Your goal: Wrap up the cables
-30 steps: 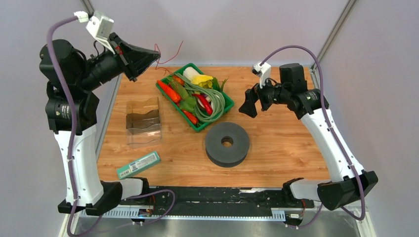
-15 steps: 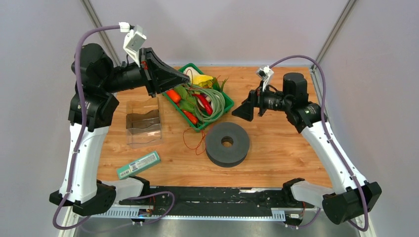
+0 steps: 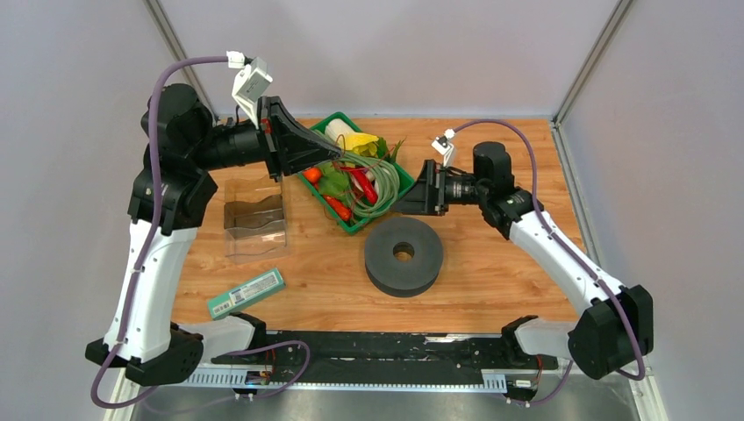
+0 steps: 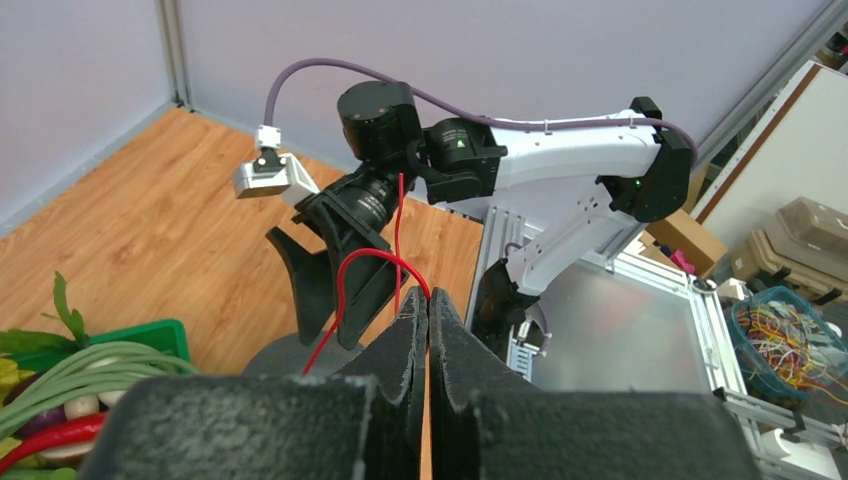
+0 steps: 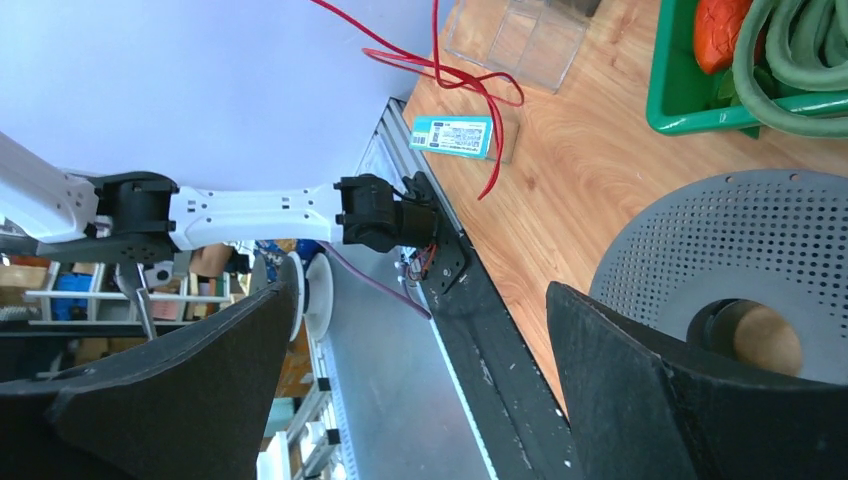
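The loose red wire hangs to the left of my right gripper in the top view, so I will move the gripper's empty, open fingers that way around it.
The thin red wire (image 4: 345,285) loops up out of my left gripper (image 4: 428,298), whose jaws are pressed together on it. In the top view this gripper (image 3: 338,158) hangs above the green basket (image 3: 351,226); the wire runs from its tip down over the basket there. The right wrist view shows the wire (image 5: 470,75) hanging in loose loops above the table's left side. My right gripper (image 3: 399,200) is open and empty, facing the left one across the basket's near corner, just above the grey perforated spool (image 3: 404,254). In its own view the right gripper (image 5: 420,295) has its jaws wide apart.
The basket holds toy vegetables and pale green bean strands (image 3: 373,180). A clear plastic holder (image 3: 254,215) and a teal labelled box (image 3: 247,293) lie on the left of the wooden table. The spool (image 5: 740,240) sits near the table's middle front.
My left gripper has swung from the back left corner down and right over the basket, carrying the wire. My right gripper has moved left toward it and lower.
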{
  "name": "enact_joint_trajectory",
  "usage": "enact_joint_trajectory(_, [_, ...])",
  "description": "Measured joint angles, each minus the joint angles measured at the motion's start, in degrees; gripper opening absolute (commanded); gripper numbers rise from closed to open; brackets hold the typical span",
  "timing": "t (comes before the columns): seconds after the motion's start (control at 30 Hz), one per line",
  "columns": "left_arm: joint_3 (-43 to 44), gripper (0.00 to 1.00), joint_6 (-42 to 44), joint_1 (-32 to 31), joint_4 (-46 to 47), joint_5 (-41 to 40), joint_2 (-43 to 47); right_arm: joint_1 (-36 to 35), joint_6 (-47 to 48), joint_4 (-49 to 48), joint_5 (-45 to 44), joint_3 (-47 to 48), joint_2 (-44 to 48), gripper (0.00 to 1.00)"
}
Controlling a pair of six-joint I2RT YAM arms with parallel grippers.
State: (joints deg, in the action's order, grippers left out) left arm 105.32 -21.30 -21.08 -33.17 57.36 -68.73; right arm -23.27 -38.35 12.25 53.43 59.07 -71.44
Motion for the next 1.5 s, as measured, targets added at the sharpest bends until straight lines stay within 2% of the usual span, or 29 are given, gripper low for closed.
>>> enact_joint_trajectory(0.27, [-1.6,0.00,-0.3,-0.2,1.0,0.0,-0.1,-2.8,-7.1,-2.3,-4.8,2.8,-6.6,0.98])
enact_joint_trajectory(0.43, [-1.9,0.00,-1.5,-0.8,2.9,0.0,-0.4,-6.6,-10.2,-4.3,-7.4,3.2,-9.4,0.78])
enact_joint_trajectory(0.53, [-1.9,0.00,-2.6,-1.5,4.1,0.0,-0.5,-8.6,-13.2,-6.7,-7.9,2.4,-10.6,0.58])
enact_joint_trajectory(0.57, [-1.9,0.00,-2.8,-1.5,4.4,0.0,-0.5,-9.0,-14.1,-7.5,-7.8,2.0,-10.8,0.42])
enact_joint_trajectory(0.63, [-1.9,0.00,-3.1,-1.6,4.9,0.0,-0.5,-9.6,-16.1,-8.7,-7.4,1.5,-11.6,0.17])
enact_joint_trajectory(0.7, [-1.9,0.00,-3.1,-1.7,5.0,0.0,-0.5,-9.7,-18.1,-10.1,-6.6,1.4,-12.0,0.00])
enact_joint_trajectory(0.83, [-1.9,0.00,-2.3,-1.7,4.0,-0.5,-0.4,-8.8,-19.4,-12.0,-4.7,1.5,-12.0,0.00])
enact_joint_trajectory(0.93, [-2.6,0.00,-1.0,-1.0,2.2,-1.2,0.4,-5.4,-15.9,-8.1,-2.9,3.5,-12.0,0.00])
enact_joint_trajectory(1.0, [-4.2,0.00,-0.8,0.7,1.4,-1.7,1.7,0.0,-11.0,-2.9,-1.3,6.0,-12.0,0.00])
enact_joint_trajectory(1.1, [-5.7,0.00,-0.4,6.6,-0.1,-4.9,4.2,11.7,-2.9,4.3,-0.6,8.5,-11.4,0.00])
enact_joint_trajectory(1.17, [-5.7,0.00,0.6,10.4,-1.6,-10.0,5.4,19.6,2.3,8.9,-0.8,8.8,-10.2,0.00])
enact_joint_trajectory(1.2, [-5.7,0.00,1.3,12.2,-2.6,-13.5,6.1,21.8,5.2,11.5,-1.2,9.1,-9.8,0.00])
enact_joint_trajectory(1.3, [-5.1,0.00,3.8,16.0,-5.9,-25.4,7.6,34.8,14.4,19.4,-3.9,12.1,-8.4,0.00])
enact_joint_trajectory(1.5, [-4.7,0.00,7.6,23.8,-11.3,-42.6,7.4,47.8,30.0,27.8,-9.9,19.9,-7.9,0.00])
